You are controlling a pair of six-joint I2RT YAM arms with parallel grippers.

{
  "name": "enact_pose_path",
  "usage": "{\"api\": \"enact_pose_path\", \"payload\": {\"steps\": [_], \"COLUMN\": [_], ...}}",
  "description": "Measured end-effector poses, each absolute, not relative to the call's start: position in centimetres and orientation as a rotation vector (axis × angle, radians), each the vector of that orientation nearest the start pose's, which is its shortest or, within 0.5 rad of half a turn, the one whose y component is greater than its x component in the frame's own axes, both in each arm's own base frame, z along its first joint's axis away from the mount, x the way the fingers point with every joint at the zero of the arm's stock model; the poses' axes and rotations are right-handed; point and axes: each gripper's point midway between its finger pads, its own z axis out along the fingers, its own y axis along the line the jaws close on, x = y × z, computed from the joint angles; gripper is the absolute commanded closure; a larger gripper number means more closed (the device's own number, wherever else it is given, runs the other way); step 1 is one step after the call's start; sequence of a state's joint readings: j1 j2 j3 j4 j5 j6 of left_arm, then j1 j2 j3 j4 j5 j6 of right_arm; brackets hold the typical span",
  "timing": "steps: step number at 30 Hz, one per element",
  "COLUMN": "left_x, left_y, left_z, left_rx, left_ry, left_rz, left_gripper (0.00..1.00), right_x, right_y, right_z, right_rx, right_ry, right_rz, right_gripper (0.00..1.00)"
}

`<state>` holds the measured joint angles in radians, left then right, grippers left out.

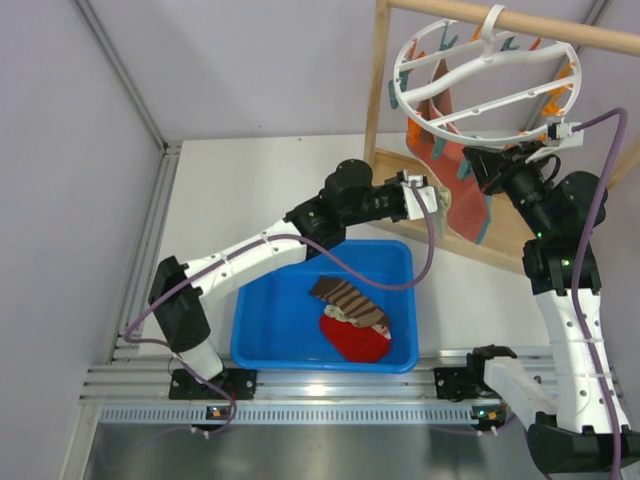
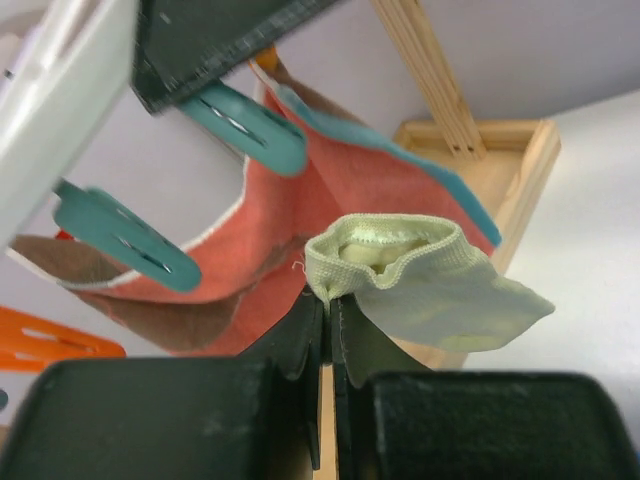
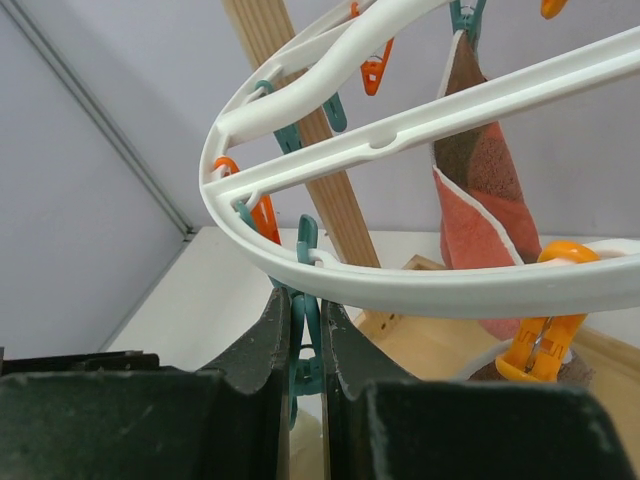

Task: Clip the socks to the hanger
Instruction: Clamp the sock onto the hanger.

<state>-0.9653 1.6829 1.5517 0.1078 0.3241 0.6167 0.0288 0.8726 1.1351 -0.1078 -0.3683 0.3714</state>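
Note:
A teal peg is pinched in my right gripper above the sock's cuff, so my left gripper will go up, bring the sock's cuff into that peg's lower end [image 1: 464,172] [image 2: 284,150] and let go.
The white ring hanger [image 1: 484,102] hangs by its hook from the wooden rod, with teal and orange pegs dangling from it. My left gripper [image 1: 432,197] is shut on a cream sock [image 2: 430,275], held at its cuff just below the ring's left side, next to two teal pegs [image 2: 245,125]. My right gripper [image 1: 480,160] reaches up under the ring [image 3: 420,285] and is shut on a teal peg [image 3: 312,340] that hangs from the rim. A small pale piece, perhaps the other cream sock [image 1: 338,314], shows in the bin.
A salmon-red cloth [image 1: 462,200] hangs clipped to the hanger between the grippers. The blue bin [image 1: 260,320] in front holds a brown striped sock [image 1: 348,298] and a red sock [image 1: 355,340]. The wooden frame [image 1: 378,90] stands at the back right.

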Motion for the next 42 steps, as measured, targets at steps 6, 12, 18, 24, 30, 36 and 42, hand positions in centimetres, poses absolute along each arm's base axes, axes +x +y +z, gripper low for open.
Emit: {"api": "enact_pose_path", "payload": {"steps": [6,12,18,24,30,36,42], "left_x": [29.8,30.2,30.3,30.2,30.0,30.0,29.9], "left_y": [-49.1,-49.8,-50.0,-50.1,-50.0,-50.0,-49.9], "left_z": [38.4,37.4,37.7,38.7,37.0,37.6,38.6], "left_rx": [1.219,1.202,1.165,1.107,1.106,1.08,1.049], "left_ry": [0.931,0.966,0.975,0.949,0.975,0.97,0.955], "left_rz": [-0.569,-0.595,-0.625,-0.66,-0.679,-0.695,-0.714], "left_gripper": [1.0,1.0,1.0,1.0,1.0,1.0,1.0], "right_x": [30.3,30.0,29.8,29.9,29.9,29.9,30.0], "right_y": [8.9,9.0,9.1,9.1,9.1,9.1,9.0], "right_z": [43.6,44.2,44.5,44.4,44.4,44.4,44.4], "right_rx": [-0.038,-0.033,-0.029,-0.027,-0.026,-0.025,-0.024], "right_ry": [1.455,1.45,1.445,1.446,1.447,1.447,1.447], "right_rz": [0.627,0.648,0.661,0.662,0.661,0.662,0.656], "right_gripper": [1.0,1.0,1.0,1.0,1.0,1.0,1.0]}}
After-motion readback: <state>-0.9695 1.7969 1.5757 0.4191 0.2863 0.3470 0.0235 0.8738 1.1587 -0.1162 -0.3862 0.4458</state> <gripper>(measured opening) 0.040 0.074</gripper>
